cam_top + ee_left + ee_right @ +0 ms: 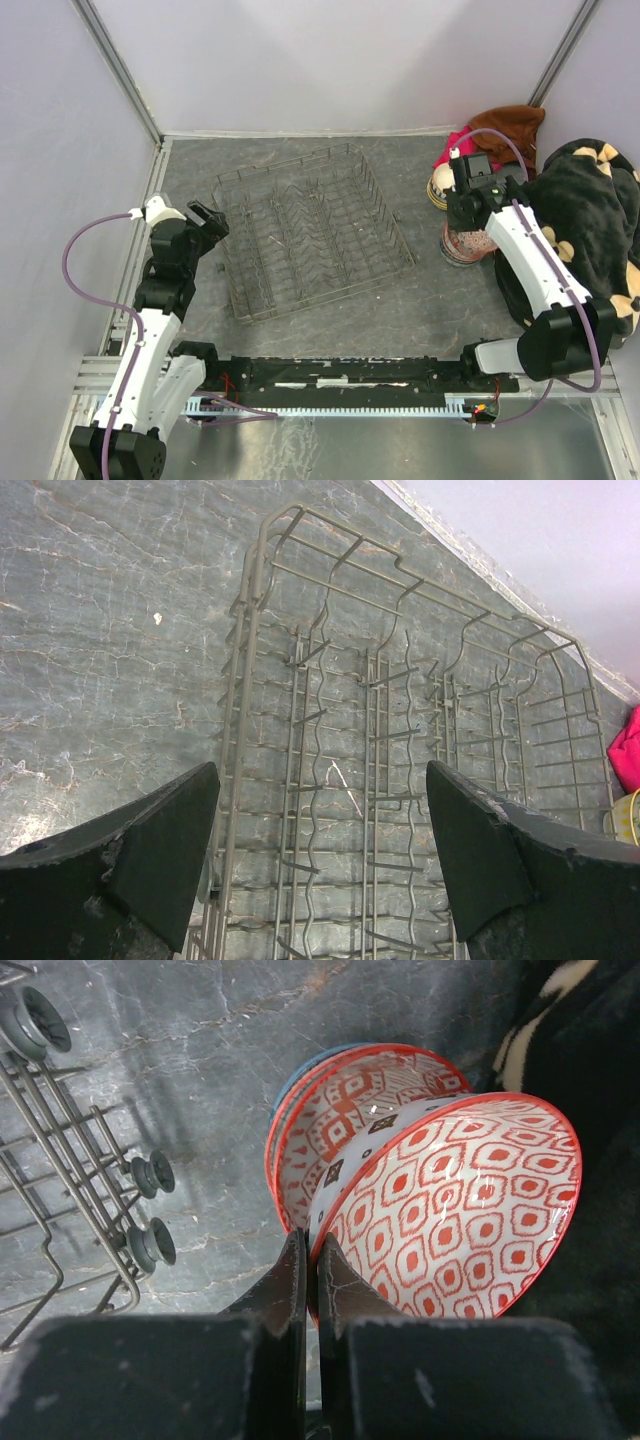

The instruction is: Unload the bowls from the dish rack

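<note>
The tilted bowl is already over the stack beside the rack, so my right gripper will lower it onto the top bowl (465, 248) and open.
The grey wire dish rack (310, 235) lies on the table's middle with no bowl showing in it (400, 730). My left gripper (208, 220) hangs open over the rack's left edge, nothing between its fingers (322, 780). My right gripper (312, 1245) is shut on the rim of a tilted bowl (450, 1210) with a red lattice pattern. That bowl sits over a stack of bowls (335, 1125) standing right of the rack (460, 245). A yellowish bowl (438, 188) sits behind the stack.
A black and cream plush blanket (590, 220) is heaped at the right, close to the stack. Pink and brown cloths (500, 125) lie in the far right corner. The rack's corner wheels (150, 1210) are left of the stack. Walls close in the table.
</note>
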Robot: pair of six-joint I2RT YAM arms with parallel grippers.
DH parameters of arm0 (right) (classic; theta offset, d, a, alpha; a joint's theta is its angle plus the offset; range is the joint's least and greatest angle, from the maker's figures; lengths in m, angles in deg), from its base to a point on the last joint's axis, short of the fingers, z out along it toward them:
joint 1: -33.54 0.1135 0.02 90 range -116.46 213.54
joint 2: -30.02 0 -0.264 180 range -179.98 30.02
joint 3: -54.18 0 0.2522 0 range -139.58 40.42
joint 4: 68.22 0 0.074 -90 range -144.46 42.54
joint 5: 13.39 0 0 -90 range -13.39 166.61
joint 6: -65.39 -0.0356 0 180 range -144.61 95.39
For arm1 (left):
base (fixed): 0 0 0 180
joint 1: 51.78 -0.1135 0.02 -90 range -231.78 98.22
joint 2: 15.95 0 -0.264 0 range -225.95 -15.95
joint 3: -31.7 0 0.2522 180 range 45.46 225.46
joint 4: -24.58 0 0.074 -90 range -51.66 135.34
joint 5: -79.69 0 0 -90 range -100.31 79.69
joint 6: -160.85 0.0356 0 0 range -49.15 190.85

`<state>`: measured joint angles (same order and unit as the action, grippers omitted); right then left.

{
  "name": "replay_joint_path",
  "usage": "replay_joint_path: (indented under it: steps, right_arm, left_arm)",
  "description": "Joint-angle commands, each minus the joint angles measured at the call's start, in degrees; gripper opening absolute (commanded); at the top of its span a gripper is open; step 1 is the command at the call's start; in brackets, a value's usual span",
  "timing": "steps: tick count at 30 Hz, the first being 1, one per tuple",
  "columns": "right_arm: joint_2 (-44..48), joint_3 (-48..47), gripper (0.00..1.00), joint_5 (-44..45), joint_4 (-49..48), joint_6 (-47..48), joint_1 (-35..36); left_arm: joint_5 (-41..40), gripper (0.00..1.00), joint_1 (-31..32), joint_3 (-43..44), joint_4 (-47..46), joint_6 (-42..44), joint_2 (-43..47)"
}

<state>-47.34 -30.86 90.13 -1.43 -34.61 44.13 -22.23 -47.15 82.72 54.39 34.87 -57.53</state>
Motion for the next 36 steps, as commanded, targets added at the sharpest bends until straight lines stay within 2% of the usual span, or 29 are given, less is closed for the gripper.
replay_joint_path:
  steps: [1,11,14,16,21,27,36]
  right_arm:
    - [-1.1,0.4,0.01,-1.3,-5.4,-0.2,-0.5]
    - [-4.1,2.4,0.01,-2.6,-7.7,-1.9,-1.9]
    - [-4.5,2.8,0.04,-3.3,-8.1,-2.6,-2.4]
    - [-4.5,3.2,0.09,-3.8,-8.3,-2.9,-2.8]
    - [-4.7,3.7,0.3,-4.3,-8.6,-3.7,-3.4]
    - [-3.5,3.7,0.48,-4.0,-8.8,-4.6,-3.5]
    - [2.4,1.9,0.58,-2.7,-7.2,-6.0,-3.5]
  left_arm:
    - [-0.2,0.91,0.0,2.0,-2.9,-1.4,0.4]
    - [-0.3,0.91,0.0,1.9,-3.0,-1.3,0.4]
    - [-0.4,0.91,0.0,1.8,-2.9,-1.2,0.5]
    - [-0.5,0.91,0.0,1.8,-3.0,-1.2,0.6]
    - [-0.7,0.91,0.0,1.8,-3.0,-1.2,0.5]
    - [-0.7,0.91,0.0,2.0,-3.4,-1.1,-0.1]
    - [-0.9,0.91,0.1,2.0,-3.5,-1.2,-0.1]
